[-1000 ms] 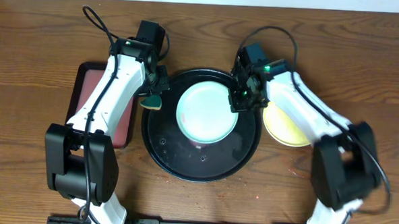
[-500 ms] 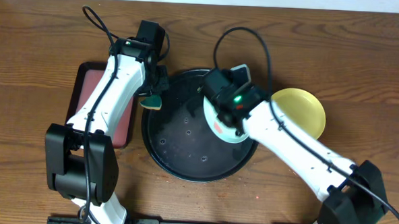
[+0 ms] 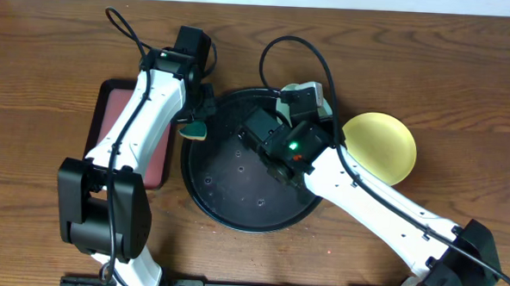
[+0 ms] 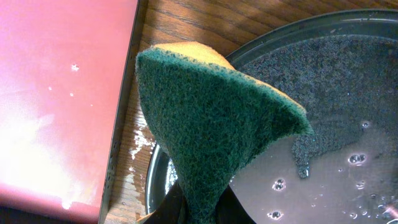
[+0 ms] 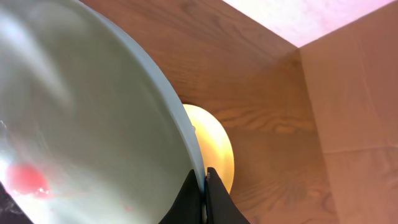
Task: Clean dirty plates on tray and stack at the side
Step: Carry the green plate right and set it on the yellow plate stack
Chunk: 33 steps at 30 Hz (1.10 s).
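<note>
My right gripper needs to swing off the tray and lower the tilted mint-green plate level onto the yellow plate, since the yellow plate rests aside.
The black tray lies mid-table, wet, with no plate lying flat on it. My right gripper is shut on the rim of a mint-green plate with a red smear, held tilted over the tray. In the overhead view my right gripper hides part of that plate. The yellow plate rests on the wood right of the tray, also in the right wrist view. My left gripper is shut on a green and yellow sponge at the tray's left rim. A second mint plate does not show.
A rectangular reddish-brown tray lies left of the black tray, under my left arm, also in the left wrist view. Water drops sit on the black tray. Bare wood tabletop lies around the yellow plate.
My right arm swung left over the tray, lifting the mint plate off it and tipping it on edge. The yellow plate came more into view. My left arm stayed still.
</note>
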### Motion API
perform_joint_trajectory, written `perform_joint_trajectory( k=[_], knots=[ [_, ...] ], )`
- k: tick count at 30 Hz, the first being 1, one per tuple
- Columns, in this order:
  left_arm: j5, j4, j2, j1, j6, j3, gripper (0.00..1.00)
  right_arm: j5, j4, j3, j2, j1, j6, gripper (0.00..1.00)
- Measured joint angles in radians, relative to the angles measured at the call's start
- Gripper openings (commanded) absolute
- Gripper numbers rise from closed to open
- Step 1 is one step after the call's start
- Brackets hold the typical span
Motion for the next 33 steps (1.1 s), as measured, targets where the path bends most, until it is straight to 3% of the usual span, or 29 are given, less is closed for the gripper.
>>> perform_joint_trajectory(
  k=[9, 21, 27, 33],
  knots=[
    [0.0, 0.003, 0.0, 0.0, 0.0, 0.0, 0.07, -0.217, 0.012, 0.0, -0.024, -0.136, 0.026, 0.01],
    [0.0, 0.003, 0.0, 0.0, 0.0, 0.0, 0.07, -0.875, 0.103, 0.0, -0.159, -0.536, -0.272, 0.01],
    [0.0, 0.003, 0.0, 0.0, 0.0, 0.0, 0.07, -1.057, 0.095, 0.0, -0.16, -0.625, -0.403, 0.01],
    [0.0, 0.002, 0.0, 0.0, 0.013, 0.0, 0.07, -1.164, 0.061, -0.002, -0.16, -0.712, -0.445, 0.01]
  ],
)
